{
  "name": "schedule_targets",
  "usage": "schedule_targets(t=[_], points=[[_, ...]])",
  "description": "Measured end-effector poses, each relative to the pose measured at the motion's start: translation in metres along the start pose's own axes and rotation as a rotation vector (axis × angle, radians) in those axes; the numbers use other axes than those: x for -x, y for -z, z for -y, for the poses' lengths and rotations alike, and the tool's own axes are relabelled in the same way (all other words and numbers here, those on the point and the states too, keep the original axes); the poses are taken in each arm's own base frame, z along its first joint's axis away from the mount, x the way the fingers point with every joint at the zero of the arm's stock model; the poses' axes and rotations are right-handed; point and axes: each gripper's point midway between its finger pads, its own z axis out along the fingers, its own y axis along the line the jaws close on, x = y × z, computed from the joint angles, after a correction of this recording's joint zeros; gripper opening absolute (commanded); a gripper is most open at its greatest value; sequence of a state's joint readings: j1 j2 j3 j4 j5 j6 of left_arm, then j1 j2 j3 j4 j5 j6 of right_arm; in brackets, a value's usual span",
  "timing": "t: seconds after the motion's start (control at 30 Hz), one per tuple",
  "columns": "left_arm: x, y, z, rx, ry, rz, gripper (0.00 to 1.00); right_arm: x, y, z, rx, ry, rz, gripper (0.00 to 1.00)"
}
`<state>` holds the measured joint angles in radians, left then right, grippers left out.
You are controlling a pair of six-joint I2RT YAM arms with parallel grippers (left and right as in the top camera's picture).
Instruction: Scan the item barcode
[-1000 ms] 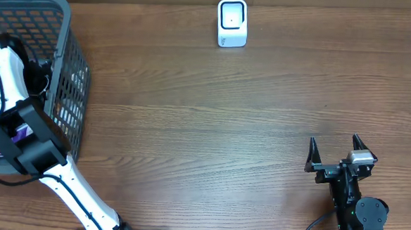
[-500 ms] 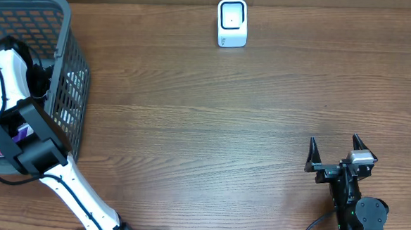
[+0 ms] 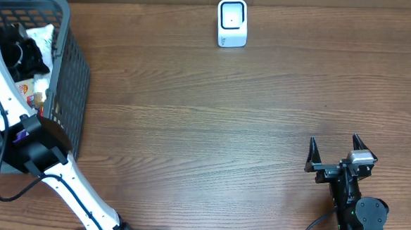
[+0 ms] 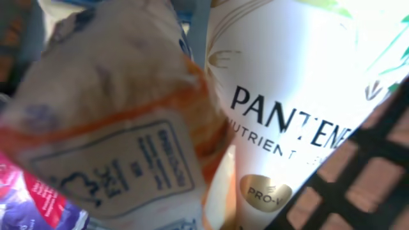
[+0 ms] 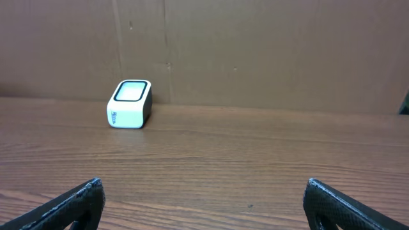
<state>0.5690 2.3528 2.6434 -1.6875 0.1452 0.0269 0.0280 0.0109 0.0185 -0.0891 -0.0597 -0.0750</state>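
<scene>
The robot will next move its left gripper up over the basket's side and down to the bare tabletop to release, as that lies to the gripper's right in the overhead view.
My left gripper (image 3: 20,52) is inside the dark mesh basket (image 3: 75,73) at the far left. It is shut on a crinkled white and orange packet (image 3: 43,35). That packet (image 4: 108,115) fills the left half of the left wrist view, where my own fingers do not show. Held along with it is a white Pantene bottle (image 4: 287,96). No barcode is readable on the packet. The white scanner (image 3: 232,23) stands at the table's far edge, and the right wrist view has the scanner (image 5: 130,103) too. My right gripper (image 3: 336,145) rests open at the near right, nothing between its fingers (image 5: 83,198).
The basket holds several other packages around the packet, among them a purple one (image 4: 25,204). Its mesh wall (image 4: 377,147) stands close to the right of the bottle. Bare wooden table (image 3: 212,129) lies between basket, scanner and right arm. A brown wall (image 5: 255,51) backs the table.
The left gripper closed, then rose, bringing the white Pantene bottle into the overhead view. The right arm has not moved.
</scene>
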Motion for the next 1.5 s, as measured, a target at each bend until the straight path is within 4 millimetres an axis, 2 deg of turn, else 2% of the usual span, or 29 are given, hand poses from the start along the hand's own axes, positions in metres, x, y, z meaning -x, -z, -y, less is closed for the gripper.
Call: schedule_targets(t=[0.27, 0.37, 0.47, 0.53, 0.57, 0.63, 0.7, 0.73, 0.77, 0.83, 0.9, 0.93, 1.0, 1.07, 1.13, 1.2, 1.33, 1.5], points=[[0.003, 0.008, 0.004, -0.020, 0.049, 0.026, 0.04, 0.000, 0.000, 0.000, 0.000, 0.000, 0.000, 1.00], [0.007, 0.026, 0.005, -0.038, 0.068, 0.083, 0.04, 0.000, 0.000, 0.000, 0.000, 0.000, 0.000, 1.00], [0.012, 0.068, 0.010, -0.065, 0.068, 0.203, 0.04, 0.000, 0.000, 0.000, 0.000, 0.000, 0.000, 1.00], [0.013, 0.112, 0.017, -0.089, 0.048, 0.326, 0.04, 0.000, 0.000, 0.000, 0.000, 0.000, 0.000, 1.00], [0.009, 0.146, 0.025, -0.107, 0.030, 0.416, 0.04, 0.000, 0.000, 0.000, 0.000, 0.000, 0.000, 1.00], [-0.002, 0.184, 0.037, -0.130, 0.002, 0.507, 0.04, 0.000, 0.000, 0.000, 0.000, 0.000, 0.000, 1.00], [-0.020, 0.229, 0.062, -0.175, -0.053, 0.611, 0.04, 0.000, 0.000, 0.000, 0.000, 0.000, 0.000, 1.00], [-0.030, 0.244, 0.076, -0.202, -0.084, 0.642, 0.04, 0.000, 0.000, 0.000, 0.000, 0.000, 0.000, 1.00], [-0.040, 0.254, 0.091, -0.234, -0.117, 0.659, 0.04, 0.000, 0.000, 0.000, 0.000, 0.000, 0.000, 1.00], [-0.058, 0.262, 0.124, -0.317, -0.191, 0.646, 0.04, 0.000, 0.000, 0.000, 0.000, 0.000, -0.001, 1.00], [-0.076, 0.258, 0.159, -0.406, -0.267, 0.585, 0.04, 0.000, 0.000, 0.000, 0.000, 0.000, 0.000, 1.00], [-0.086, 0.248, 0.181, -0.446, -0.312, 0.529, 0.04, 0.000, 0.000, 0.000, 0.000, 0.000, 0.000, 1.00], [-0.101, 0.230, 0.207, -0.481, -0.369, 0.434, 0.04, 0.000, 0.000, 0.000, 0.000, 0.000, 0.000, 1.00], [-0.123, 0.203, 0.239, -0.506, -0.441, 0.301, 0.04, 0.000, 0.000, 0.000, 0.000, 0.000, 0.000, 1.00], [-0.147, 0.164, 0.279, -0.516, -0.533, 0.151, 0.04, 0.000, 0.000, 0.000, 0.000, 0.000, 0.000, 1.00], [-0.168, 0.124, 0.305, -0.476, -0.602, 0.031, 0.04, 0.000, 0.000, 0.000, 0.000, 0.000, 0.000, 1.00], [-0.215, 0.037, 0.332, -0.344, -0.698, -0.223, 0.04, 0.000, 0.000, 0.000, 0.000, 0.000, -0.001, 1.00], [-0.253, -0.040, 0.340, -0.195, -0.767, -0.390, 0.04, 0.000, 0.000, 0.000, 0.000, 0.000, -0.001, 1.00]])
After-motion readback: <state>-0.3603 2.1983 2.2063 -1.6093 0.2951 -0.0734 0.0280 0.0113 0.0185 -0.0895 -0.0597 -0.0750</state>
